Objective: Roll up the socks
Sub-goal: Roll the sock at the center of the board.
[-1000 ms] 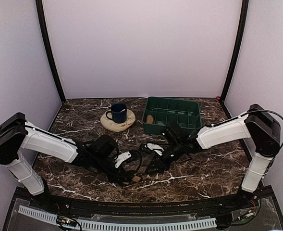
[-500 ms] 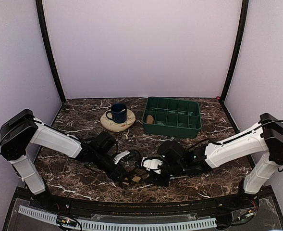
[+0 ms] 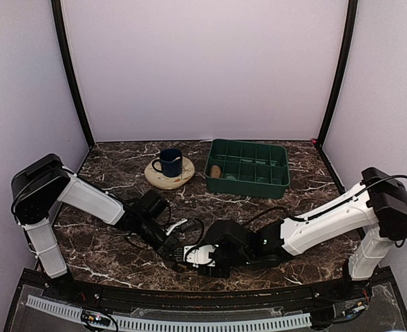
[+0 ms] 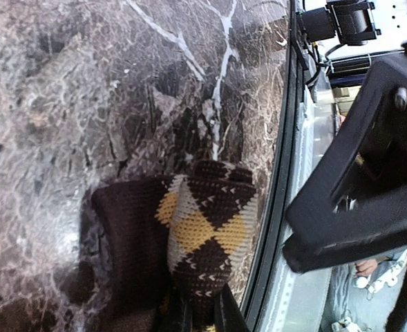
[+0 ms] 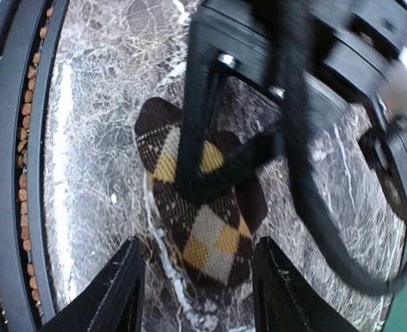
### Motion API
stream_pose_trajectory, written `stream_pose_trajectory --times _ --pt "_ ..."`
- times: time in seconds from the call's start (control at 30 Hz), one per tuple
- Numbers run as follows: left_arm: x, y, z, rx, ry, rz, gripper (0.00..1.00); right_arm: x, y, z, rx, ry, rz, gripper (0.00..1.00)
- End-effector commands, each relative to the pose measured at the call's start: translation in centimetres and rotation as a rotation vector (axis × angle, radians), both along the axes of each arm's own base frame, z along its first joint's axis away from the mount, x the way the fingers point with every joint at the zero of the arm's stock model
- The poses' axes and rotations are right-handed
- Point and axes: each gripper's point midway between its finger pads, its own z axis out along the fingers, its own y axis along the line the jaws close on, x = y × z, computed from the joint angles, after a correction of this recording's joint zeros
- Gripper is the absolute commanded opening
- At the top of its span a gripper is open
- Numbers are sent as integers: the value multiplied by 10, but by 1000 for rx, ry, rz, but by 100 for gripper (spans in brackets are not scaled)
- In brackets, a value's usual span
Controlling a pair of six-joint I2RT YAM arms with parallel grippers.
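Note:
My right gripper will lower toward the left gripper and close on the argyle sock's near end [image 5: 215, 250], still free between the spread fingers.
The dark brown argyle sock [image 4: 204, 228] lies folded over near the table's front edge, and my left gripper [image 4: 202, 317] is shut on its lower end. From the right wrist the same sock [image 5: 204, 228] runs between the spread fingers of my right gripper [image 5: 197, 250], which stands open around its near end without pinching it. From above, the left gripper [image 3: 174, 246] and the right gripper [image 3: 193, 254] meet at front centre and hide most of the sock. A small tan object sits in the green tray [image 3: 258, 181].
A blue mug [image 3: 169, 162] stands on a round wooden coaster [image 3: 156, 176] at the back, left of the tray. The black front rail [image 4: 278, 228] runs right beside the sock. A black cable [image 5: 307, 180] of the left arm crosses the right wrist view.
My right arm has swung from mid-table down to the front edge, up to the left gripper, its jaws spreading wider. The left gripper has stayed nearly in place with the sock held.

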Motion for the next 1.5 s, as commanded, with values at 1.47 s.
stream_pose_trajectory --times 1.47 --pt "28 54 -26 386 -33 229 37 7 -12 -84 -360 319 45 9"
